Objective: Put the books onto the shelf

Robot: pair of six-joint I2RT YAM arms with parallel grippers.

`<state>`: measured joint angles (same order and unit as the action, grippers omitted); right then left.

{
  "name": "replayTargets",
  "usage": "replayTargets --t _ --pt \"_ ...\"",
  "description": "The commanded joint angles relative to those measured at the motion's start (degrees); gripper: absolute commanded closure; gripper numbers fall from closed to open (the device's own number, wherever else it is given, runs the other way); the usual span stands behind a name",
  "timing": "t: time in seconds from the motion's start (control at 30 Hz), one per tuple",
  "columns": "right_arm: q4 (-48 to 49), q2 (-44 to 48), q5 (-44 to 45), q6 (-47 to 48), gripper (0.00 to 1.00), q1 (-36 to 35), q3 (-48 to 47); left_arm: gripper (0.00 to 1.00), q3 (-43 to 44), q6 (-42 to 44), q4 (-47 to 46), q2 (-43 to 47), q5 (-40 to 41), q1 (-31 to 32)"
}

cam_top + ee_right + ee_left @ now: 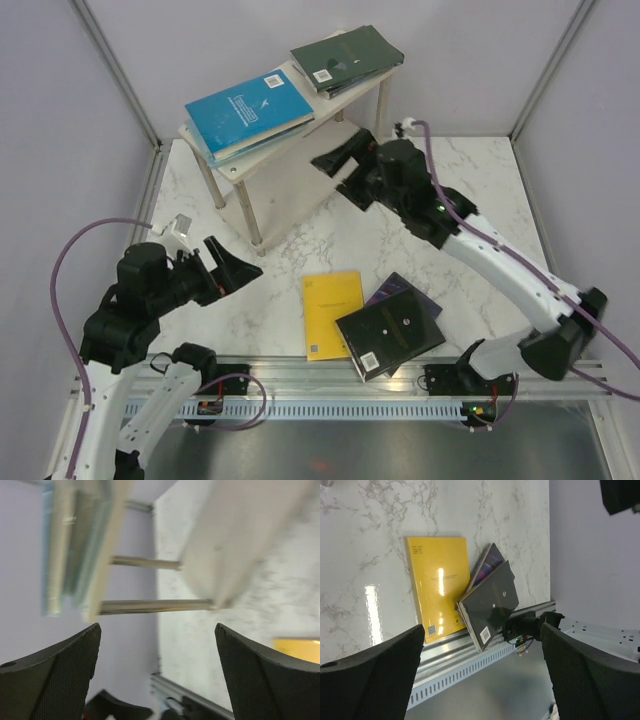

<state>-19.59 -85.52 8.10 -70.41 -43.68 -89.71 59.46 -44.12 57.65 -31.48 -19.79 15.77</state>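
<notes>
The black book's corner sticks out over the yellow book (pixel 332 312), below the left gripper and to its right in the top view, so the gripper will next move down and across to that raised edge of the black book.
The shelf (pixel 275 180) stands at the back of the marble table. Its top board carries a stack with a blue book (pixel 250 108) uppermost and a stack topped by a dark green book (pixel 347 58). Near the front edge lie a yellow book (pixel 332 312) and a black book (pixel 390 338), which rests on a purple one (pixel 405 290). My right gripper (pixel 340 170) hangs open and empty just right of the shelf's lower board; its wrist view shows a shelf leg (pixel 155 606) close ahead. My left gripper (pixel 232 262) is open and empty, left of the yellow book (pixel 440 592).
A slotted metal rail (pixel 400 385) runs along the near table edge. Lilac walls with metal corner posts (pixel 120 70) close in the left, back and right. Purple cables (pixel 75 250) loop off both arms.
</notes>
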Motion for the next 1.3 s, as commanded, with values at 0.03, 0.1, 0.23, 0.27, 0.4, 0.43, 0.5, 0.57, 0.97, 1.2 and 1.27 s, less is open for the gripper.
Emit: replayTargets --t 0.03,0.1,0.23,0.27,0.4,0.43,0.5,0.57,0.97,1.2,1.27 --pt "-21.2 18.3 0.4 8.0 0.02 8.9 17.9 0.0 -3.9 1.7 -6.3 -3.6 -10.3 0.0" --pt "-22.7 23.1 -3.4 7.0 0.02 11.7 28.9 0.0 -7.6 0.9 -8.6 -5.2 -13.2 0.2" --pt "-24.8 28.3 -6.6 5.9 0.02 13.0 39.2 0.0 -11.2 -1.2 -13.2 -12.0 -11.0 7.5" --pt "-25.5 28.0 -7.1 6.4 0.02 13.0 40.7 0.0 -11.0 -1.4 -13.8 -16.0 -9.1 10.0" --pt "-26.5 25.7 -7.9 8.3 0.02 13.1 41.4 0.0 -10.8 -4.4 -17.6 -24.6 -1.3 21.2" --pt "-26.5 25.6 -8.0 8.4 0.02 13.0 41.5 0.0 -11.5 -5.5 -19.2 -25.7 -1.0 23.1" --pt "-26.5 25.6 -8.0 9.4 0.02 13.1 41.5 0.0 -14.2 -8.2 -25.3 -27.6 -1.1 24.5" --pt "-26.7 25.6 -9.7 10.1 0.02 13.1 41.8 0.0 -15.9 -9.4 -28.6 -29.0 -1.1 26.3" --pt "-25.4 24.4 -16.2 13.9 0.02 13.2 47.3 0.0 -24.3 -13.7 -56.8 -45.1 -0.7 34.0" --pt "-24.0 25.0 -18.7 15.1 0.02 13.4 50.2 0.0 -23.5 -15.1 -65.6 -53.1 -1.1 35.5" --pt "-24.1 25.0 -18.9 15.9 0.02 13.4 50.1 0.01 -23.1 -15.6 -67.6 -54.5 -2.2 35.6"
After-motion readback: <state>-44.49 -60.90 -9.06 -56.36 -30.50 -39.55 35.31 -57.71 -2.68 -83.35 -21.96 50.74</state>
